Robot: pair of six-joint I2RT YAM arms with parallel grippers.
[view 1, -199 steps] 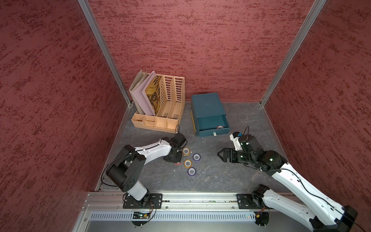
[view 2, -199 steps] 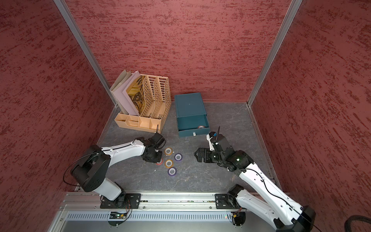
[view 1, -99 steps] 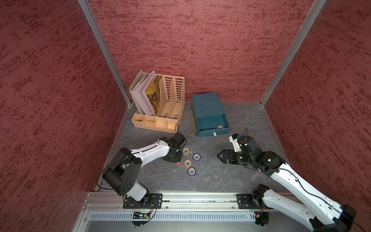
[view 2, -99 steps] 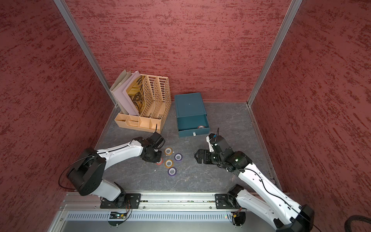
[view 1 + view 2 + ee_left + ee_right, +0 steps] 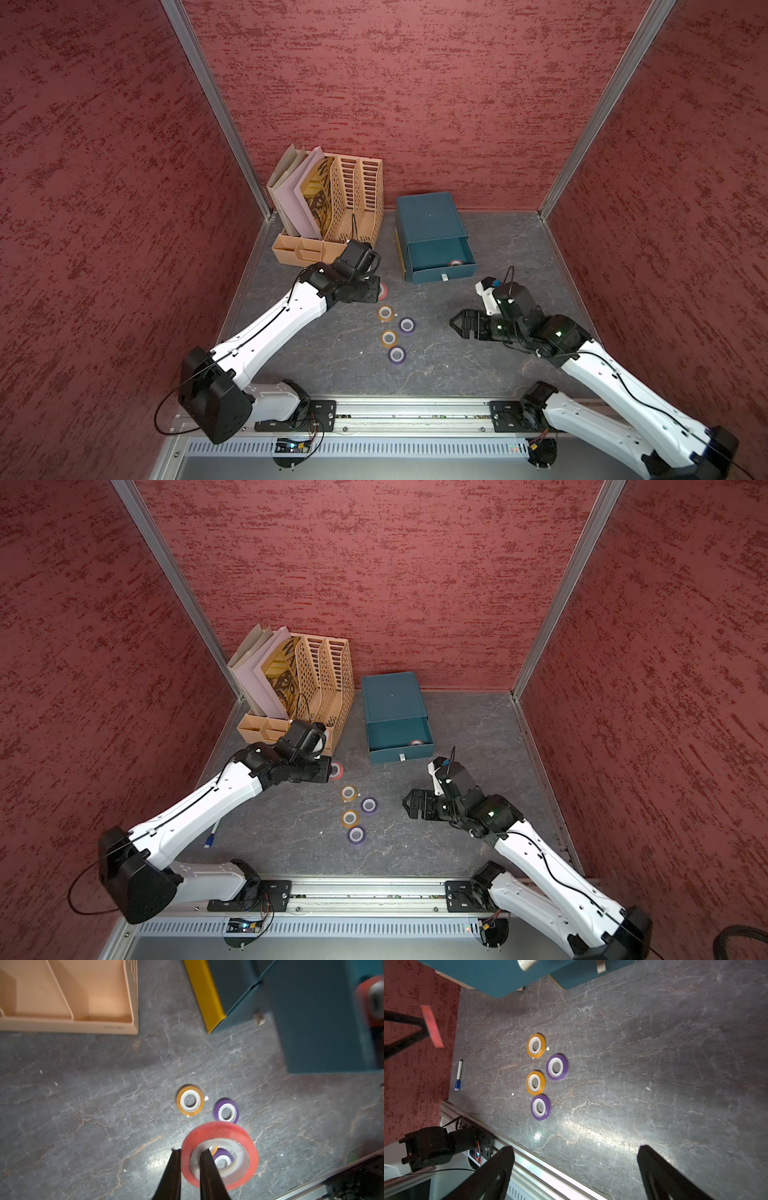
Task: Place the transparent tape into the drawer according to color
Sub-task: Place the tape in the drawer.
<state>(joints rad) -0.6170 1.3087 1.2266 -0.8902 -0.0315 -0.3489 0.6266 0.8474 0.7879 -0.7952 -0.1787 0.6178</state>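
The red roll's match lies in the drawer, outward of my left gripper. I should raise my left gripper and move it outward over the drawer's empty end (image 5: 425,261) to release the red roll.
My left gripper (image 5: 190,1153) is shut on the rim of a red tape roll (image 5: 218,1128), one finger through its core, and holds it off the floor (image 5: 381,291). Two orange rolls (image 5: 385,313) (image 5: 388,338) and two purple rolls (image 5: 407,325) (image 5: 397,354) lie flat on the grey floor just in front of it. The teal drawer chest (image 5: 428,220) stands behind, with one drawer pulled out and another red roll (image 5: 456,263) in its front right corner. My right gripper (image 5: 455,324) hangs open to the right of the rolls, its jaws (image 5: 576,1148) holding nothing.
A tan file organizer (image 5: 332,208) with folders stands at the back left, close behind my left wrist. A blue-capped marker (image 5: 211,837) lies on the floor by the left arm. The metal rail (image 5: 374,415) runs along the front edge.
My left gripper has risen with the red roll and carried it back toward the drawer chest. My right gripper has stayed almost still, still open.
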